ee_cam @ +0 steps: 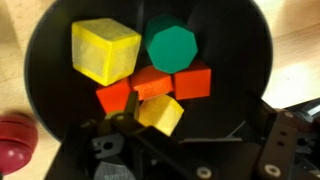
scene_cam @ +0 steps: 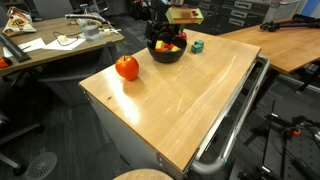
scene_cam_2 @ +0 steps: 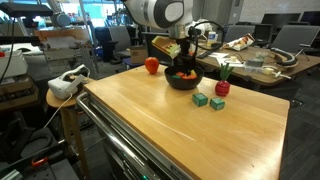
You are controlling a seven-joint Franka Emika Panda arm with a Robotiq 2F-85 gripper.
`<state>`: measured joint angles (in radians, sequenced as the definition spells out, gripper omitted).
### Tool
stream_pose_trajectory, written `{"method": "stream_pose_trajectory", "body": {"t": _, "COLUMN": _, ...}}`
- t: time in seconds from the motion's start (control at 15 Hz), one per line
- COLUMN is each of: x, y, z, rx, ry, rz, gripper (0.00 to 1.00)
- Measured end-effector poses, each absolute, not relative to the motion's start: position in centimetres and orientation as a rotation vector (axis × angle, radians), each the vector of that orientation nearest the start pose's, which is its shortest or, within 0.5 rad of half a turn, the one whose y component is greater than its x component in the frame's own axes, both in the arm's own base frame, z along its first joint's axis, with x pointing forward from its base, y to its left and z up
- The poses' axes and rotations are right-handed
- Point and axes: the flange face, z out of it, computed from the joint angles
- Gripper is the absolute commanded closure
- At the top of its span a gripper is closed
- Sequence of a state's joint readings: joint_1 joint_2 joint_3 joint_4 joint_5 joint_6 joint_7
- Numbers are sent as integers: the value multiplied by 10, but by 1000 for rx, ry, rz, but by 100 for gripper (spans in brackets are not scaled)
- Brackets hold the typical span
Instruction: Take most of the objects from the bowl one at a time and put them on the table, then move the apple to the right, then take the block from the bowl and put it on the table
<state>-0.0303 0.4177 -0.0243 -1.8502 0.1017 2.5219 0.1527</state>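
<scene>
I'll move my gripper left in the wrist view next, then lower around the smaller yellow block [ee_cam: 161,114] nearest my fingers.
The black bowl [scene_cam: 166,52] [scene_cam_2: 184,80] stands at the far part of the wooden table [scene_cam: 190,100] [scene_cam_2: 180,130]. The wrist view looks straight into the bowl [ee_cam: 50,95]. It holds a large yellow block [ee_cam: 105,50], a green block [ee_cam: 172,45], red blocks [ee_cam: 193,82] and a small yellow block [ee_cam: 160,113]. My gripper [scene_cam: 166,32] [scene_cam_2: 182,60] [ee_cam: 190,128] hangs low over the bowl, open. The small yellow block lies by one finger. The apple [scene_cam: 127,68] [scene_cam_2: 152,65] sits on the table beside the bowl. Green blocks [scene_cam_2: 201,100] [scene_cam_2: 218,103] [scene_cam: 198,46] lie on the table.
A small red toy [scene_cam_2: 222,88] stands on the table near the green blocks. A dark red round thing [ee_cam: 12,140] shows just outside the bowl. A metal rail [scene_cam: 235,120] runs along the table's edge. A cluttered desk [scene_cam: 50,45] stands behind.
</scene>
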Motion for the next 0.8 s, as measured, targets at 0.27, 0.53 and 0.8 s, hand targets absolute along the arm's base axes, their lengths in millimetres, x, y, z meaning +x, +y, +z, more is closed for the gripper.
{"method": "stream_pose_trajectory", "body": {"t": 0.27, "x": 675, "y": -46, "z": 315, "rx": -3097, "ry": 351, "rz": -442, "gripper": 0}}
{"method": "stream_pose_trajectory", "body": {"t": 0.53, "x": 683, "y": -52, "z": 310, "rx": -3174, "ry": 272, "rz": -509, "gripper": 0}}
{"method": "stream_pose_trajectory", "body": {"t": 0.8, "x": 687, "y": -49, "z": 297, "rx": -3208, "ry": 228, "rz": -500, "gripper": 0}}
